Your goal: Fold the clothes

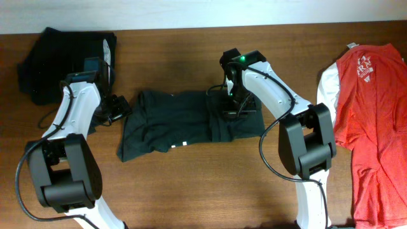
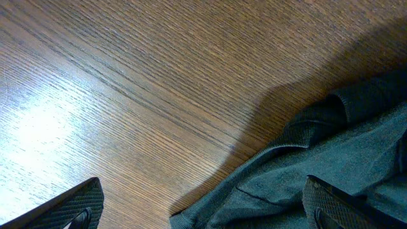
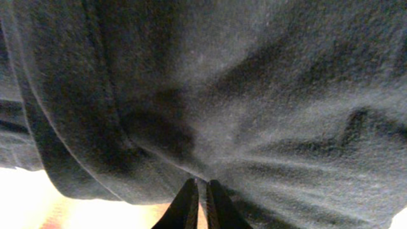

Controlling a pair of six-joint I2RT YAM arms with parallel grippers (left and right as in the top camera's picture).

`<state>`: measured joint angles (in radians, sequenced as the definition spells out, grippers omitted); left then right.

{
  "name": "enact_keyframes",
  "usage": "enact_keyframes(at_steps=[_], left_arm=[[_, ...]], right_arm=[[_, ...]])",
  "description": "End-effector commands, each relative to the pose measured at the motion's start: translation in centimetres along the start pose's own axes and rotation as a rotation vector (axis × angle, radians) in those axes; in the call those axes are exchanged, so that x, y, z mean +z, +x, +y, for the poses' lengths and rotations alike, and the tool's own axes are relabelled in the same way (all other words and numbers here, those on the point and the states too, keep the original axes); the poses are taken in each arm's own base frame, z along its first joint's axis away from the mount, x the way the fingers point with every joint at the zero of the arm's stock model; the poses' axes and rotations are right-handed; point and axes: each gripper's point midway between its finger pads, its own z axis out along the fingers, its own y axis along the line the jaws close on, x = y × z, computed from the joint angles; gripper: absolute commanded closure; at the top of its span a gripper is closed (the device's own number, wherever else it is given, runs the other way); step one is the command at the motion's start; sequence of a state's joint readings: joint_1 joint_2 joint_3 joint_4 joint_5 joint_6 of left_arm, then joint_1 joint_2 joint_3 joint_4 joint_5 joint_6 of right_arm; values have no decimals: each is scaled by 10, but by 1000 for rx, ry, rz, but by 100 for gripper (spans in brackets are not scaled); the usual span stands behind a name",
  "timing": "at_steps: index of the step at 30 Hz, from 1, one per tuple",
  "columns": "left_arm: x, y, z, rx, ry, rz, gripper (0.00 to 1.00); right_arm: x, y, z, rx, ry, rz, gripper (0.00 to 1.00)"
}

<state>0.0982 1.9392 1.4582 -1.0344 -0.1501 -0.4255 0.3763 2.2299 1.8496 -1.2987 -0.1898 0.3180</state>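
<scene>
My left gripper moves across and down to the left part (image 1: 141,112) (image 2: 346,156) of the trousers, to its right in the overhead view, next, since one fingertip overhangs bare wood.
The black trousers (image 1: 184,124) lie folded across the middle of the table, with a bit of white lettering (image 1: 180,144) showing at the front edge. My left gripper (image 1: 121,109) is at their left end. It stands wide open (image 2: 203,213), one finger (image 2: 79,207) over bare wood and the other finger (image 2: 331,203) over the cloth (image 2: 331,146). My right gripper (image 1: 230,108) is down on the right part of the trousers. In the right wrist view its fingers (image 3: 202,186) are almost together, pinching dark cloth (image 3: 254,95) whose creases run to the tips.
A black garment (image 1: 63,54) lies bunched at the back left corner, close behind my left arm. A red T-shirt with white sleeves (image 1: 375,114) is spread flat at the right end. The wooden table (image 1: 191,191) shows bare in front of the trousers.
</scene>
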Motion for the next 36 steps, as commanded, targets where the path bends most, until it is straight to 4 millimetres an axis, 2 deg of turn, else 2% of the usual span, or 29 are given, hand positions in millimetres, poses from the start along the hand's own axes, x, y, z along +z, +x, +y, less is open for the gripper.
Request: enact_keyframes(at_steps=[1,3,5,7,8,9,10,11,12,13,14,16,18,19,20,21,23,26,28,30,31,32,34,36], left_arm=[[1,1,1,-4,-6,4,1],[1,1,1,-4,-6,4,1],[1,1,1,-4,-6,4,1],[1,1,1,-4,-6,4,1],[1,1,1,-4,-6,4,1],[1,1,1,-4,-6,4,1],[1,1,1,-4,-6,4,1],[1,1,1,-4,-6,4,1],[1,1,1,-4,-7,4,1],[1,1,1,-4,-6,4,1],[1,1,1,-4,-6,4,1],[1,1,1,-4,-6,4,1],[1,1,2,-3,-7,5,1],[1,1,2,-3,-7,5,1],[1,1,2,-3,-7,5,1],[1,1,2,-4,-7,5,1],[1,1,1,-4,-6,4,1],[1,2,1,-4,-2,6,1],[1,5,-7,13,40,23,1],[-1,6,-29,117,164,38,1],[-3,9,-47,184,273,48,1],[-4,12,-60,214,347,64,1],[5,15,-65,213,362,91,1],[14,18,-66,220,359,118,1]], right_arm=[[-7,-7,5,-3,-13,-44,81],[15,-6,19,-18,-33,-52,79],[34,2,49,-79,-94,-55,79],[41,6,77,-153,-102,-85,78],[40,5,82,-167,-97,-99,78],[27,0,76,-153,-69,-113,77],[-2,-11,58,-113,-18,-140,71],[-21,-18,41,-74,13,-152,67],[-39,-17,17,-25,34,-127,67],[-41,-11,-1,16,51,-84,67],[-39,-5,-16,44,76,-51,67],[-23,1,-26,59,94,-14,70],[13,4,-34,62,99,1,90],[29,6,-39,68,101,9,96],[39,8,-47,80,102,14,96],[44,8,-66,123,134,12,96],[35,-3,-100,187,167,-15,96],[15,-24,-138,232,143,-74,96],[3,-32,-149,261,134,-100,96],[-24,-34,-147,268,132,-106,80],[-53,-37,-143,267,129,-127,44],[-84,-42,-142,272,122,-169,1],[-147,-58,-168,328,136,-328,1],[-194,-57,-220,442,150,-442,2]])
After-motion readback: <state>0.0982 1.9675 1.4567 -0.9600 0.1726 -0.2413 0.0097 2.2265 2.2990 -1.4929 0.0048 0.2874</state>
